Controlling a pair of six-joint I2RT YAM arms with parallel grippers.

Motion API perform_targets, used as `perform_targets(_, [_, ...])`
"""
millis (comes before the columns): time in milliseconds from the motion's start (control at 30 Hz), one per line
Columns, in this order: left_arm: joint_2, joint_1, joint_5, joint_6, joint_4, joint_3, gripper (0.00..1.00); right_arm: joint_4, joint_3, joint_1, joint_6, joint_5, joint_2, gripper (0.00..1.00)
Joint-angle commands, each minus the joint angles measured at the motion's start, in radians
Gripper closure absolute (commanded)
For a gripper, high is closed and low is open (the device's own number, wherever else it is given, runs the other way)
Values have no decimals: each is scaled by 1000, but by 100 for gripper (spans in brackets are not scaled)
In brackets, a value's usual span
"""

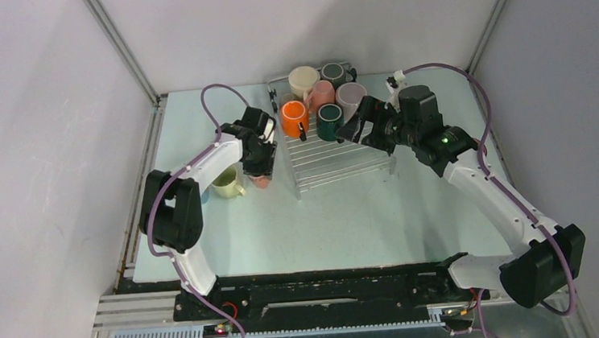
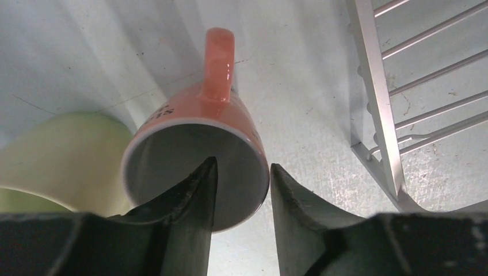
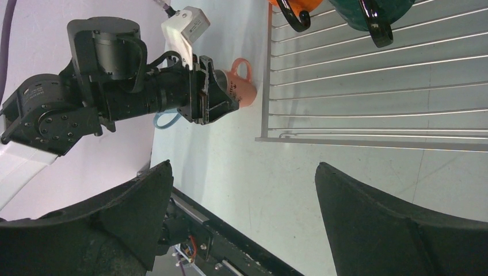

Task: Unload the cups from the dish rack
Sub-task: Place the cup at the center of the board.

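Next, the right gripper moves down until its open fingers straddle the nearer teal cup's handle (image 3: pixel 377 24), since that handle juts out over the rack's bare ribs, clear of its neighbors.
The dish rack (image 1: pixel 336 162) holds several cups at its far end: cream (image 1: pixel 303 80), pink (image 1: pixel 321 95), mauve (image 1: pixel 350 96), orange (image 1: pixel 295 118) and two dark teal ones (image 1: pixel 330 121). A salmon cup (image 2: pixel 224 115) stands upright on the table just left of the rack (image 2: pixel 377 103). My left gripper (image 2: pixel 241 168) straddles its rim, one finger inside and one outside, jaws apart and slack on the wall. Beside it sits a pale green cup (image 2: pixel 63 155). My right gripper (image 3: pixel 243 165) hangs wide open and holds nothing, over the rack by the nearer teal cup.
A blue handle (image 3: pixel 167 119) peeks out behind the left arm (image 3: pixel 115 98). The near ribs of the rack (image 3: pixel 374 86) carry nothing. Enclosure walls stand close on both sides and at the back.
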Motion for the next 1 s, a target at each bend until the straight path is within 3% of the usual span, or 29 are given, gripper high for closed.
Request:
perform_targets(0, [-17,-3,-4,15,17,20,52,12,9,1,-24,8,7,0])
perform_targets(400, [-115,-3,-8,17,51,10,19,30,10,4,-24,6,30,0])
perform_targets(433, [-130,-3,-8,18,56,8,7,31,10,3,-23,8,32,0])
perform_targets(467, [-142,-3,-8,18,60,8,1,33,10,3,-23,11,35,0])
perform_targets(733, [-268,-3,21,12,107,-25,0,8,62,13,-97,91,92,0])
perform_targets(967, [-448,-3,123,-5,251,-122,0,26,134,36,-295,173,203,0])
